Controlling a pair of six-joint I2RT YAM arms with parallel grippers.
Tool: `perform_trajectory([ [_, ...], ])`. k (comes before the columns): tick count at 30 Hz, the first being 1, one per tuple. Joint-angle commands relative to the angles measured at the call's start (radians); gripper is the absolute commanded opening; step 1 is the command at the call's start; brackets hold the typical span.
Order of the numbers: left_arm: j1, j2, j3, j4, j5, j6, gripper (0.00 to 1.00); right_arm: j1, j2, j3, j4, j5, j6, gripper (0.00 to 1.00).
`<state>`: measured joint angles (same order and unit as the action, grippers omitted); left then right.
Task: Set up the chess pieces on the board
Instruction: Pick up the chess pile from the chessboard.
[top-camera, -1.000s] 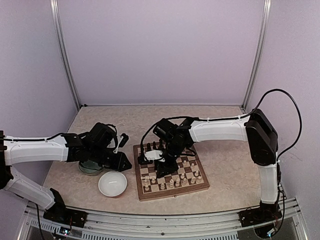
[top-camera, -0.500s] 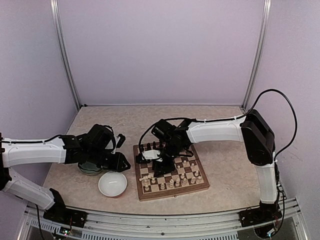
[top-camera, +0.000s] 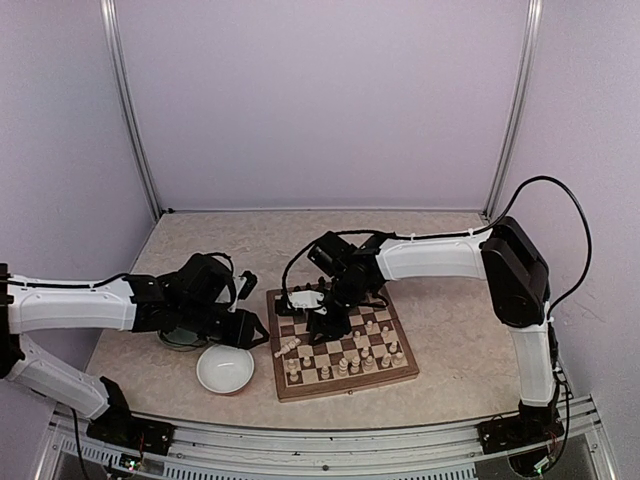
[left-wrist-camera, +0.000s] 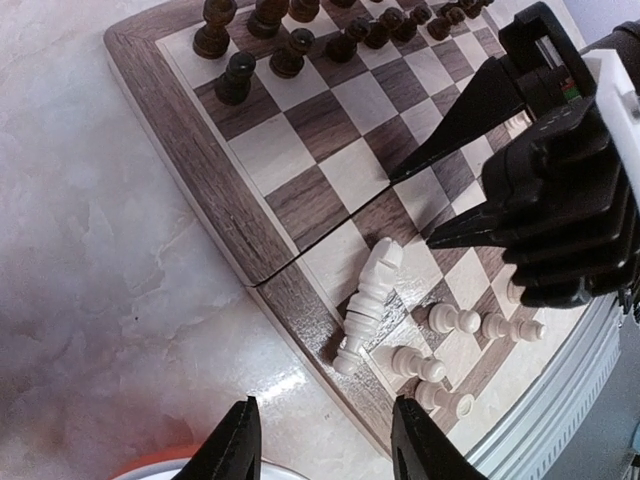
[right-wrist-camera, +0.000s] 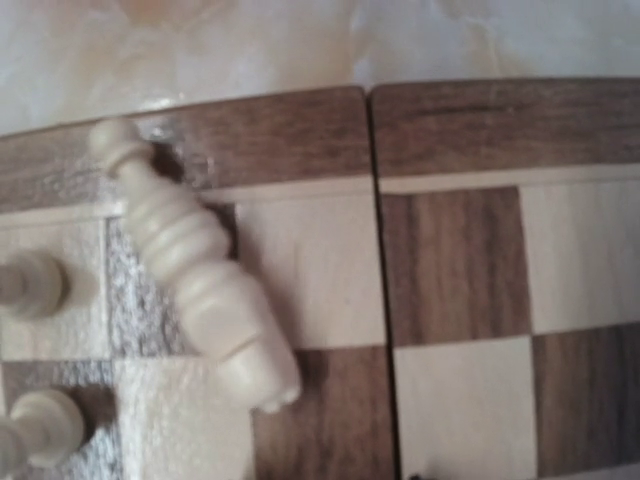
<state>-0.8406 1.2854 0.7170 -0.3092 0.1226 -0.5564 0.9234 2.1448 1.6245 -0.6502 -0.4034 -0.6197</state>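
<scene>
The cream piece's narrow end is below the left gripper and to its right in the top view, so the robot will lower the gripper that way onto this end of the piece, the one nearest its fingers.
The board lies in the middle of the table. Dark pieces stand along its far edge and cream pieces along its near rows. One tall cream piece lies on its side across the board's left border; it also shows in the left wrist view and the right wrist view. My right gripper hangs open and empty just above and behind it. My left gripper is open and empty over the table, left of the board.
A white bowl sits left of the board's near corner, just below my left gripper. A greenish bowl sits under my left arm. The board's border runs close to my left fingers.
My right gripper has pulled back toward the far side of the board, and the tall cream piece now lies tipped over at the left border. My left gripper has edged right toward the board.
</scene>
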Motion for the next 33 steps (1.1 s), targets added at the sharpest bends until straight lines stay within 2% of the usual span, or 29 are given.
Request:
perform_trajectory([
  [1,-0.023,0.043,0.021,0.041,-0.016,0.039,0.45,-0.007,0.001,0.012,0.001,-0.02,0.003,0.38],
  [16,-0.108,0.285,0.214,-0.057,-0.12,0.161,0.45,-0.135,-0.261,-0.099,0.012,-0.042,-0.002,0.4],
  [28,-0.15,0.412,0.306,-0.159,-0.217,0.175,0.42,-0.166,-0.288,-0.129,0.021,-0.062,-0.013,0.4],
  [33,-0.161,0.408,0.321,-0.206,-0.244,0.179,0.45,-0.166,-0.289,-0.136,0.023,-0.063,-0.018,0.4],
])
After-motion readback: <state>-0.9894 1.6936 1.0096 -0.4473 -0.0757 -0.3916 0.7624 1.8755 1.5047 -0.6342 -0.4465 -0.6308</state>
